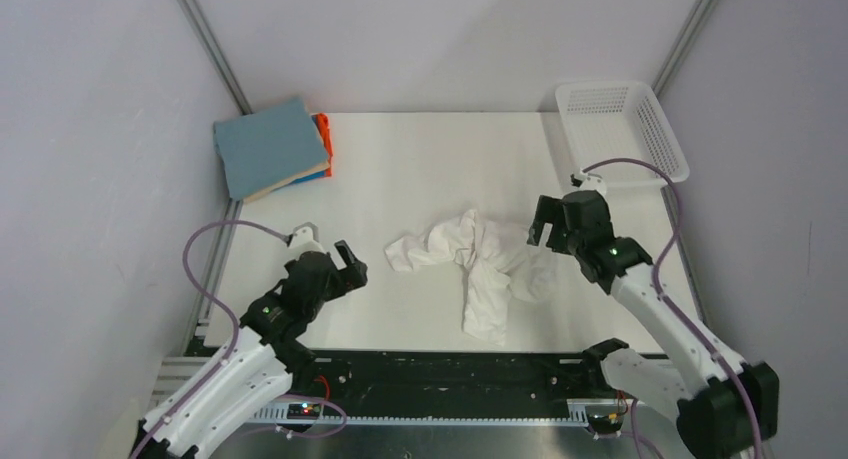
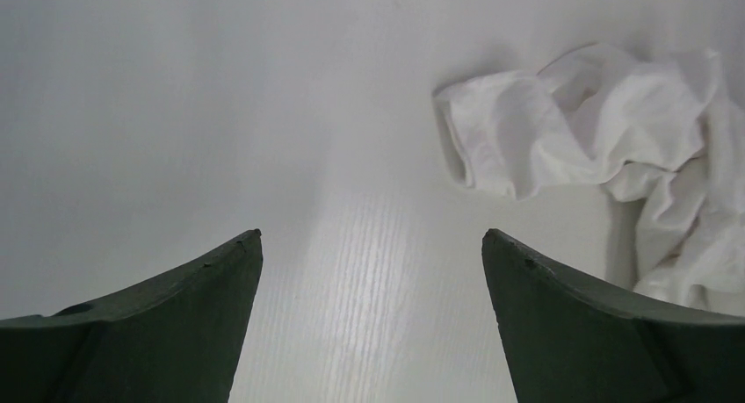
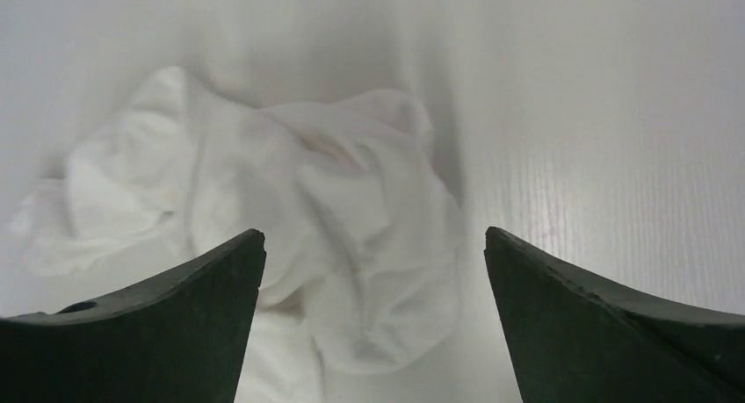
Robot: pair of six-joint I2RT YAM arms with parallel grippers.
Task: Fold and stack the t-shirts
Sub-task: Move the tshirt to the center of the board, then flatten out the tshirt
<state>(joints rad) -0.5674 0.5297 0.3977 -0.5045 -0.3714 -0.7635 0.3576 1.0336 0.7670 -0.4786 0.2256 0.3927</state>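
Next I will move my right gripper back and down to the white shirt's near end (image 1: 485,330), which sticks out below the gripper and to its left in the top view.
A crumpled white t-shirt (image 1: 478,269) lies in the middle of the white table; it also shows in the left wrist view (image 2: 597,140) and the right wrist view (image 3: 290,201). A folded stack sits at the back left: a dusty blue-grey shirt (image 1: 268,145) on top, with beige, bright blue and orange (image 1: 323,132) edges below. My left gripper (image 1: 350,264) is open and empty, left of the white shirt. My right gripper (image 1: 541,222) is open and empty, above the shirt's right side.
A white plastic mesh basket (image 1: 640,139) stands at the back right corner. Grey walls enclose the table on three sides. A black rail with the arm bases (image 1: 450,379) runs along the near edge.
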